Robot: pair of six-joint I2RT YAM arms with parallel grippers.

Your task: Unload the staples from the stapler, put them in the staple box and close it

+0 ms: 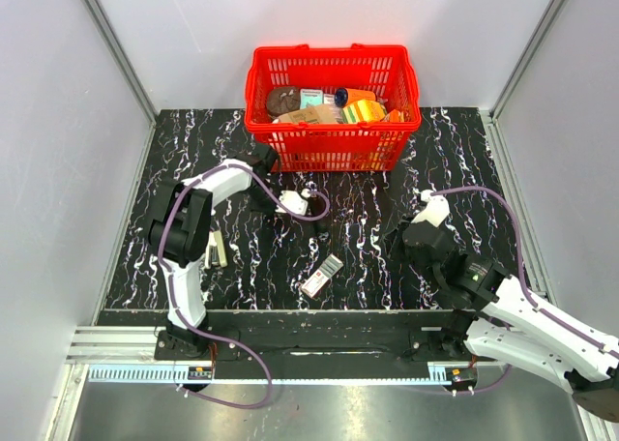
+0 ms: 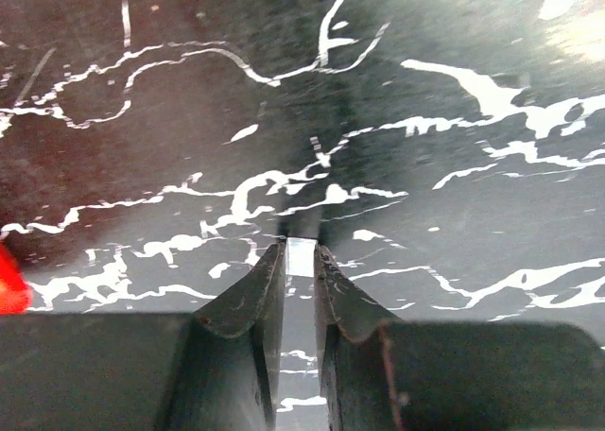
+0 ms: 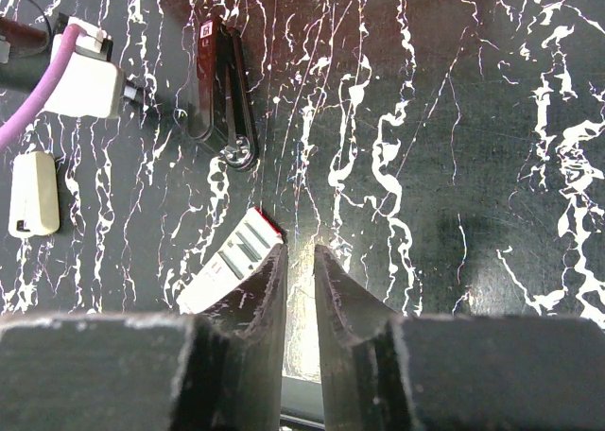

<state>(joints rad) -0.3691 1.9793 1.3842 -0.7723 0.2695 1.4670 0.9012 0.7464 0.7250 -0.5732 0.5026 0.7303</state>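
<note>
I will next lift my left gripper, turn it toward my right gripper's empty fingers to its right in the top view, and let go of the pale piece.
The black stapler [image 3: 220, 91] lies on the black marbled table, nearly closed; in the top view it is a dark shape [image 1: 318, 231] at mid-table. My left gripper [image 1: 270, 206] hangs low over the table near the red basket, to the left of the stapler. In its wrist view the left gripper [image 2: 300, 245] has its jaws together but for a narrow slit, with a small pale patch between the tips; I cannot tell whether that is glare or a thing. My right gripper [image 1: 404, 240] is right of the stapler and shows as [image 3: 300, 247], shut and empty.
A small white-and-red box [image 1: 322, 275] lies in front of the stapler, just left of my right fingers in the right wrist view [image 3: 232, 261]. A cream object [image 1: 218, 252] lies by the left arm. The red basket [image 1: 334, 146] with several items stands at the back. The table's near edge is close below the box.
</note>
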